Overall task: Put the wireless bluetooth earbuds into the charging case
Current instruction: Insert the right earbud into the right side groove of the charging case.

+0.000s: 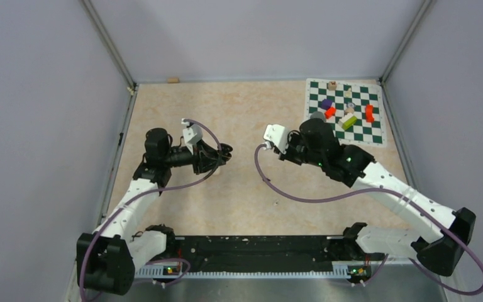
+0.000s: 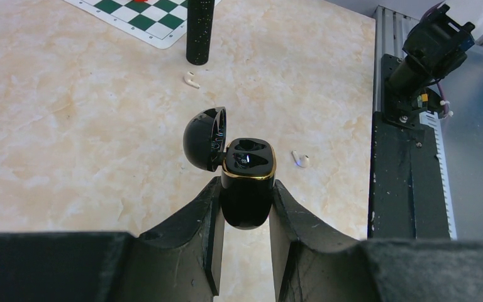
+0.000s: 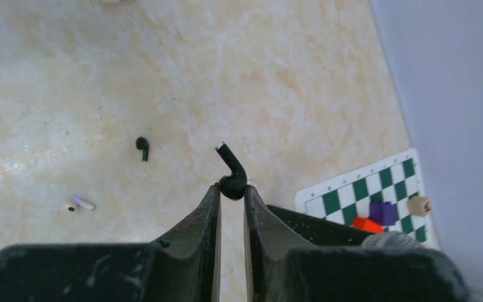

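Note:
My right gripper carries the earbud to the left in the top view next, stem-first into one of the case's open hollows, and releases it.
In the left wrist view my left gripper (image 2: 246, 184) is shut on the charging case (image 2: 247, 189), a glossy black body with a gold rim held above the table. Its lid (image 2: 204, 139) hangs open to the left, and the wells inside look dark. Two whitish earbuds lie on the table, one just right of the case (image 2: 300, 159) and one farther off (image 2: 192, 80). My right gripper (image 3: 232, 189) is shut on a black earbud (image 3: 233, 179) with its stem pointing away from the fingers. A second black earbud (image 3: 142, 146) and a whitish one (image 3: 83, 203) lie on the table to its left.
A green-and-white chequered mat (image 1: 346, 110) with several coloured blocks lies at the back right. A black speckled cylinder (image 2: 200, 31) stands near the mat's edge. The two grippers face each other mid-table, the left gripper (image 1: 221, 153) a short way apart from the right wrist.

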